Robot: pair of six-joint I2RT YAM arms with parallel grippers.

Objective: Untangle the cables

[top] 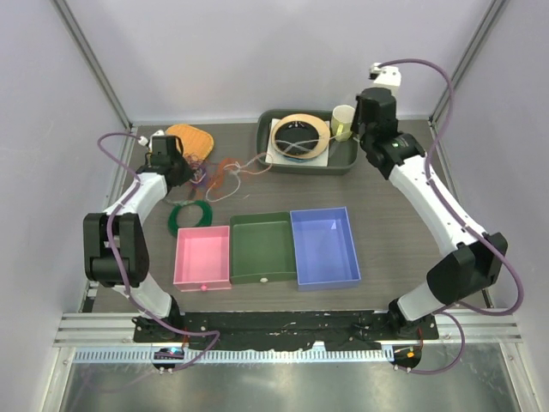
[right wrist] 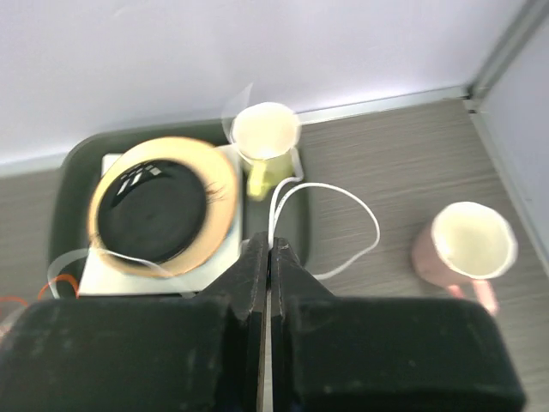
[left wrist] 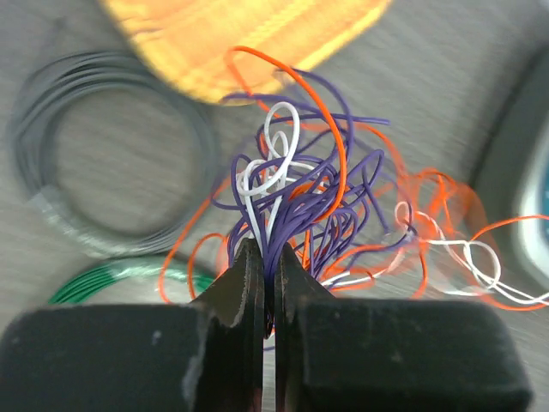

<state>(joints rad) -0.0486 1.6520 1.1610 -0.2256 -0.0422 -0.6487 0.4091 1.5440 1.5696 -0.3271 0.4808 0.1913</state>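
Note:
Next, the left gripper lowers slightly and moves back toward the green coil (top: 191, 205) (left wrist: 187, 276), then opens there.
The cables (top: 225, 174) lie in a tangle of orange, dark purple and white wires at the back left of the table. In the left wrist view the tangle (left wrist: 326, 206) fans out from my left gripper (left wrist: 268, 255), which is shut on a bundle of purple strands with some white ones. In the top view that gripper (top: 197, 176) sits at the tangle's left edge. My right gripper (right wrist: 270, 246) is shut on a white cable (right wrist: 360, 210), which loops out over the table. It hangs above the tray's right end; the top view hides its fingers under the wrist.
A dark green tray (top: 347, 160) at the back holds a tan-rimmed black disc (top: 299, 135) and a pale cup (top: 343, 120). A pink cup (right wrist: 472, 245) stands right of it. An orange cloth (top: 190, 139), a green coil (top: 190, 215), a grey coil (left wrist: 111, 163), and pink (top: 202, 255), green (top: 262, 247) and blue bins (top: 324, 246) are nearby.

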